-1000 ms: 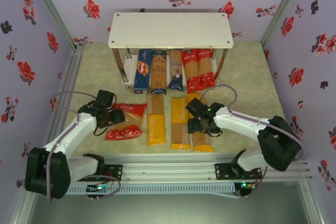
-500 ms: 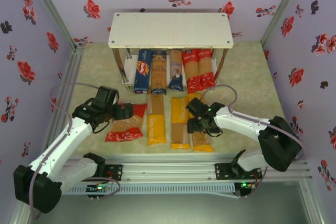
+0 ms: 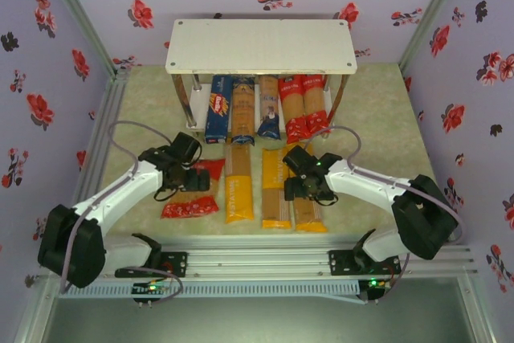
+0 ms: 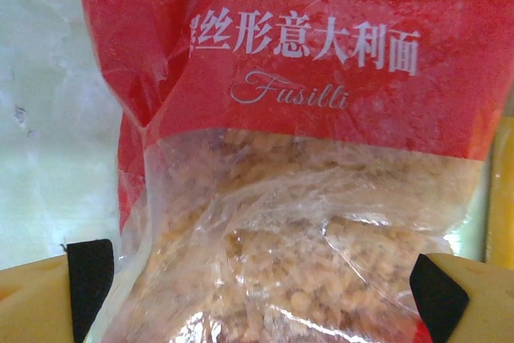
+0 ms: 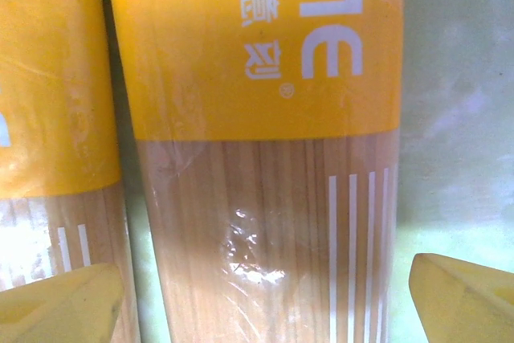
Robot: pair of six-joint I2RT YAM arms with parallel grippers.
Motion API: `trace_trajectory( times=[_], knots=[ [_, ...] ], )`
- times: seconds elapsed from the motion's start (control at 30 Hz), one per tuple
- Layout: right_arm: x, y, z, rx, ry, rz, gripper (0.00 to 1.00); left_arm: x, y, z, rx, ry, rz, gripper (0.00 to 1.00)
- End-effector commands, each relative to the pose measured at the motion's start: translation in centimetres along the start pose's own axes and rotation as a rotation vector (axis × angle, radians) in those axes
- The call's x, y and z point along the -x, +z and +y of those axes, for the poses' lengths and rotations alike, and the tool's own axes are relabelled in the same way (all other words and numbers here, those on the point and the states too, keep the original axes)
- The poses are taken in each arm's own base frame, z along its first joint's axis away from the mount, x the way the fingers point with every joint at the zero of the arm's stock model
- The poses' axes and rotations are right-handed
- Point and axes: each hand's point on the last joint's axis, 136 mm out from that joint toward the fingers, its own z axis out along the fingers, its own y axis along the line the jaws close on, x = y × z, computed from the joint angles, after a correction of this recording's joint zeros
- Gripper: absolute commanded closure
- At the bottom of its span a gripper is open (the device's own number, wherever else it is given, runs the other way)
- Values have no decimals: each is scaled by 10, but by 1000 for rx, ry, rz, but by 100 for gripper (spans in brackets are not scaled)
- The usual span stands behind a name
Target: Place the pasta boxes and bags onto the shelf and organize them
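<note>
My left gripper should come down next with its open fingers on both sides of the red bag's clear window, and then close.
A wide red bag of fusilli (image 4: 305,198) lies on the table, and in the top view it (image 3: 189,207) sits left of three yellow-orange bags. My left gripper (image 4: 265,295) hangs low over it, open, one finger on each side. My right gripper (image 5: 265,303) is open astride the rightmost yellow bag (image 5: 257,118), its fingers apart from the wrapper. From above, the left gripper (image 3: 197,178) and right gripper (image 3: 301,190) both point down. The shelf (image 3: 261,46) stands at the back. On its lower tier lie one dark-blue pasta box, two brown-and-blue pasta bags (image 3: 217,110) and two long red bags (image 3: 293,110).
Two more yellow bags (image 3: 238,190) (image 3: 275,190) lie side by side between the grippers, one (image 5: 48,78) beside my right gripper's left finger. Thin shelf legs (image 3: 195,102) stand at the corners. Floral walls close three sides. An aluminium rail (image 3: 265,259) runs along the near edge.
My left arm has shifted a little right over the red fusilli bag, and its jaws have opened wider. The right gripper has barely moved.
</note>
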Motion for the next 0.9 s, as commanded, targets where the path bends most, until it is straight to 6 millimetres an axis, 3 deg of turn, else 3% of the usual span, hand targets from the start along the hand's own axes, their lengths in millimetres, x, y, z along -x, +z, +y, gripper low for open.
trace_trajectory(
  times=[0.0, 0.23, 0.33, 0.47, 0.53, 0.6, 0.87],
  knots=[
    [3, -7, -4, -1, -6, -11, 7, -7, 16, -3, 7, -11, 40, 0],
    [2, -4, -7, -1, 1, -7, 7, -14, 37, -9, -4, -13, 91, 10],
    [2, -4, -7, -2, 1, -4, 7, -16, 41, -11, -13, -11, 106, 24],
    [3, -4, -8, -1, 3, -4, 7, -18, 42, -14, -28, -2, 116, 35],
    [4, -4, -7, 1, 4, -5, 7, -19, 41, -14, -33, 6, 119, 57],
    [4, -5, -6, 2, 3, -6, 7, -19, 38, -14, -38, 8, 114, 98],
    [9, -8, -3, 6, 1, -12, 7, -14, 24, -16, -69, 17, 87, 100]
  ],
)
